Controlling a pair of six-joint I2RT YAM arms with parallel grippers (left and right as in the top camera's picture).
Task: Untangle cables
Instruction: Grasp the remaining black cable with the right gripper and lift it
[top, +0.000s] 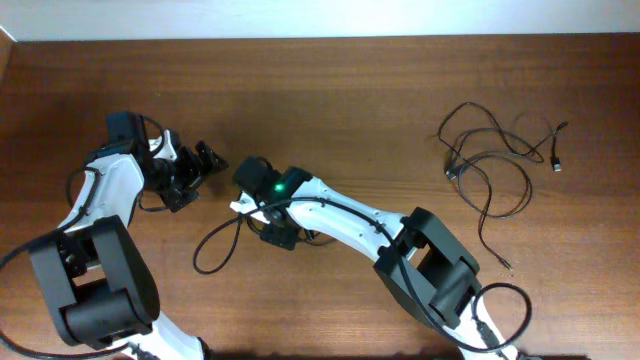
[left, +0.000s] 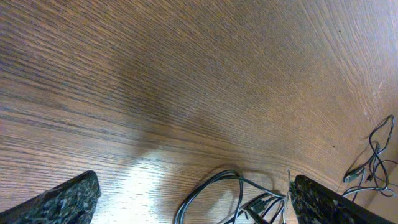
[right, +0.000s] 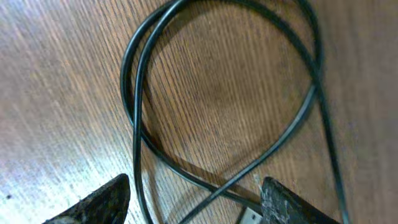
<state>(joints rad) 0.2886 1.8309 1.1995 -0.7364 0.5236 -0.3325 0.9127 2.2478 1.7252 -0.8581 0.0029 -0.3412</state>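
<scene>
My right gripper lowers onto the crossing parts of the thin black cable and closes next, since they lie on the table between its open fingers.
A thin black cable loop (top: 218, 245) lies on the wood table just left of centre. My right gripper (top: 265, 222) stands over its right end. In the right wrist view the fingers are apart, and crossing strands of the cable (right: 205, 180) lie on the table between them, with a pale plug (right: 252, 216) by the right finger (right: 292, 205). My left gripper (top: 203, 172) hovers open to the upper left of the loop. The left wrist view shows the loop (left: 217, 190) between its wide fingers (left: 65, 200), held by neither. A second bunch of cables (top: 490, 160) lies at the far right.
The right arm (top: 360, 225) reaches in from the lower right across the table's middle. The left arm's base (top: 95, 285) fills the lower left corner. The far bunch of cables (left: 373, 162) also shows at the right edge of the left wrist view.
</scene>
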